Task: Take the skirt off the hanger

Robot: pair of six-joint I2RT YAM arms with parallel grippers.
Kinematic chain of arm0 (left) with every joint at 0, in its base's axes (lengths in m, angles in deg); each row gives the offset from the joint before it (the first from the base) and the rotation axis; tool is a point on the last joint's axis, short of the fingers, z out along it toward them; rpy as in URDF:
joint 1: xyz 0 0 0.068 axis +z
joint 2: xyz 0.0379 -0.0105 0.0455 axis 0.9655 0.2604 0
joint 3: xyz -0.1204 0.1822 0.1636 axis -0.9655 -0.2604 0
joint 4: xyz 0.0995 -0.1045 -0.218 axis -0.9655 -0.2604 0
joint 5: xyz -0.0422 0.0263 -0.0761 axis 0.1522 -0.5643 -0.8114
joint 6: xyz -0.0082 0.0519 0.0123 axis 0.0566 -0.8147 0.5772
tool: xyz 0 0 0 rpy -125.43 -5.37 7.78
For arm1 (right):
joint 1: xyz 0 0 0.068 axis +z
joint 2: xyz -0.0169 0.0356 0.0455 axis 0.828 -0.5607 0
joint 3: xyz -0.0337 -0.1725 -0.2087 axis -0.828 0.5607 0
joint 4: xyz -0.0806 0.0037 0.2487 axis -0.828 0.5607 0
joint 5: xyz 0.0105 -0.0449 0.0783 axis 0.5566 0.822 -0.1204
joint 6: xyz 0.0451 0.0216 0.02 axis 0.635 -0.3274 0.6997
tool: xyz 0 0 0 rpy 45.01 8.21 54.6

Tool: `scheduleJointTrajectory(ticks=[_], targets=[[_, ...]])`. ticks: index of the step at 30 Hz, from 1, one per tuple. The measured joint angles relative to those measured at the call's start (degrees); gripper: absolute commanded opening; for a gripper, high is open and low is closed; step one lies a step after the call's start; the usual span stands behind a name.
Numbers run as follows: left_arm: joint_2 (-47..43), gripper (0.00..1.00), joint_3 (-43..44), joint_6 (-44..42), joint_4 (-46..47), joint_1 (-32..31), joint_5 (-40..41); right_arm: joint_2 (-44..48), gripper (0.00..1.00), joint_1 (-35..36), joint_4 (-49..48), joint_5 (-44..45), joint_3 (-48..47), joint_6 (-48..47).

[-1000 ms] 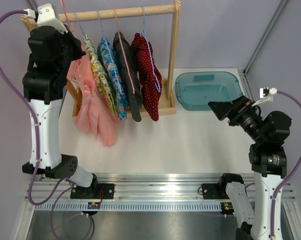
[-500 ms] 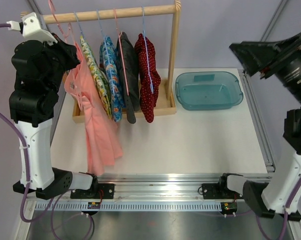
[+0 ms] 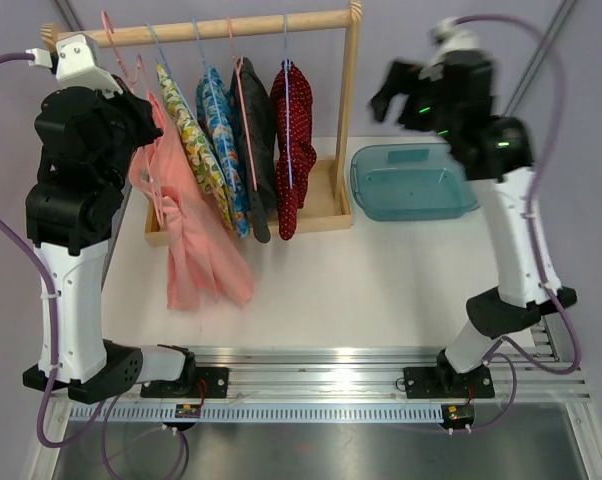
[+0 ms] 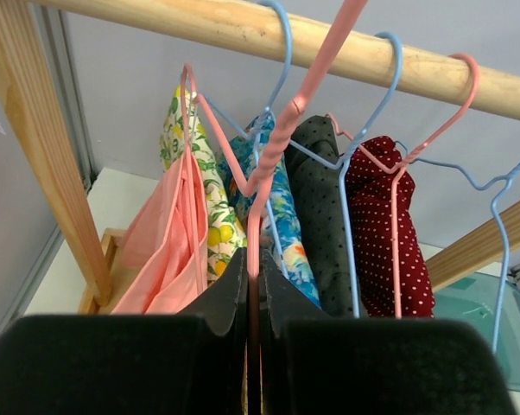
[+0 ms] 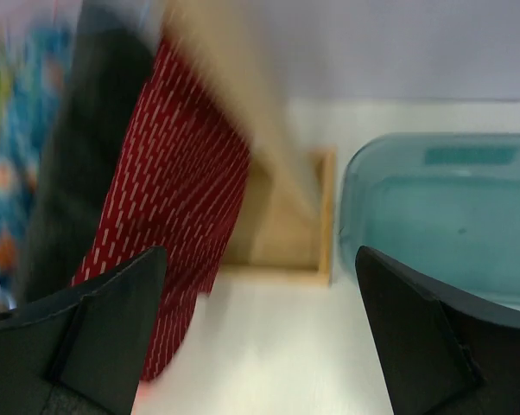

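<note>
My left gripper holds the hanger's sloping wire just below the neck, so my right gripper should next move back and left in the top view, onto the skirt waistband's near end (image 3: 162, 196).
A pink skirt (image 3: 196, 250) hangs from a pink wire hanger (image 3: 121, 45) at the left end of the wooden rail (image 3: 241, 24). My left gripper (image 3: 139, 100) is shut on the hanger's sloping wire (image 4: 258, 199), just below the twisted neck. The skirt also shows at the left of the left wrist view (image 4: 169, 251). The hook's top is out of that view, so I cannot tell whether it rests on the rail. My right gripper (image 3: 381, 98) is open and empty, high in the air right of the rack's post. Its view is blurred (image 5: 260, 294).
Several other garments hang on the rail: lemon-print (image 3: 191, 140), blue floral (image 3: 221, 130), black (image 3: 256, 140) and red dotted (image 3: 293, 140). The rack's right post (image 3: 349, 100) stands beside a teal tub (image 3: 416, 180). The rack's wooden base (image 3: 321, 205) lies on the table.
My right arm has swung up from the table's right side to high above the tub, toward the rack. My left gripper keeps the hanger; the pink skirt has swung and hangs more spread.
</note>
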Motion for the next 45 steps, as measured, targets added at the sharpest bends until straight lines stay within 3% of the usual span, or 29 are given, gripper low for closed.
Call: scheduleJointTrajectory(ticks=[5,9,12,19,33,36,39,40,41,42,45], targets=[[-2.54,0.0,-4.15,-1.68,1.11,-0.04,0.79,-0.55,0.98,34.4,-4.72,14.34,21.57,-8.28],[-5.09,0.0,-7.54,-2.49,1.29,-0.04,1.03,2.58,0.97,50.21,-11.39,22.05,34.14,-8.92],[-6.19,0.0,-8.74,-3.1,1.42,-0.04,1.03,4.48,0.97,57.99,-15.23,27.58,34.27,-9.33],[-8.24,0.0,-12.9,-3.67,2.71,-0.04,1.01,1.73,0.96,67.52,-25.2,35.58,23.93,-10.88],[-6.1,0.0,-7.54,-1.03,0.59,-0.04,-2.75,-14.14,0.9,68.13,-38.97,33.7,21.22,-10.05],[-6.14,0.0,-6.95,-0.57,0.37,-0.04,-3.65,-15.76,0.73,68.13,-42.21,33.18,21.66,-9.6],[-6.19,0.0,-6.78,-0.11,0.04,-0.04,-4.59,-15.91,0.49,68.13,-46.93,33.35,24.41,-9.01],[-6.25,0.0,-6.78,0.09,-0.17,-0.04,-4.9,-15.91,0.39,68.13,-48.37,33.44,25.49,-8.92],[-6.38,0.0,-6.78,0.37,-0.44,-0.04,-5.18,-15.91,0.13,68.13,-49.72,33.64,26.82,-8.87],[-6.51,0.0,-6.78,0.66,-0.7,-0.04,-5.42,-15.89,0.03,68.13,-50.95,33.81,28.13,-9.2],[-7.19,0.0,-6.8,1.33,-1.79,-0.04,-5.95,-15.89,0.0,68.13,-54.75,33.94,31.3,-8.98]])
